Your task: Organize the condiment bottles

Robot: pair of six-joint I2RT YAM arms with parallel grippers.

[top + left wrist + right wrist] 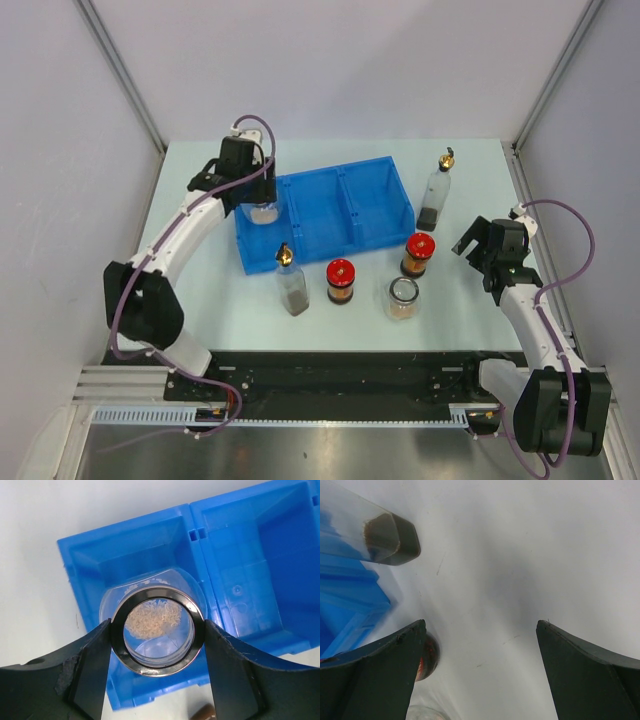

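Note:
The short clear jar still hangs above the bottom of the section, so next my left gripper should move down into the blue tray's end section (267, 230) and let the jar go there.
My left gripper (262, 203) is shut on a short clear jar with tan filling (265, 212) and holds it over the left compartment of the blue tray (330, 176). In the left wrist view the fingers clamp the jar's rim (159, 630) from both sides, above the tray (150, 540). A tall bottle with a gold spout (291, 280), two red-lidded jars (341, 281) (418, 254) and another short clear jar (403, 298) stand in front of the tray. A second tall bottle (437, 190) stands right of it. My right gripper (478, 262) is open and empty, right of those.
The tray's middle and right compartments (255, 570) hold nothing. The right wrist view shows the tall bottle's dark base (390, 537), a red-lidded jar (429, 655) beside the left finger and the tray's corner (345, 605). Grey walls enclose the table.

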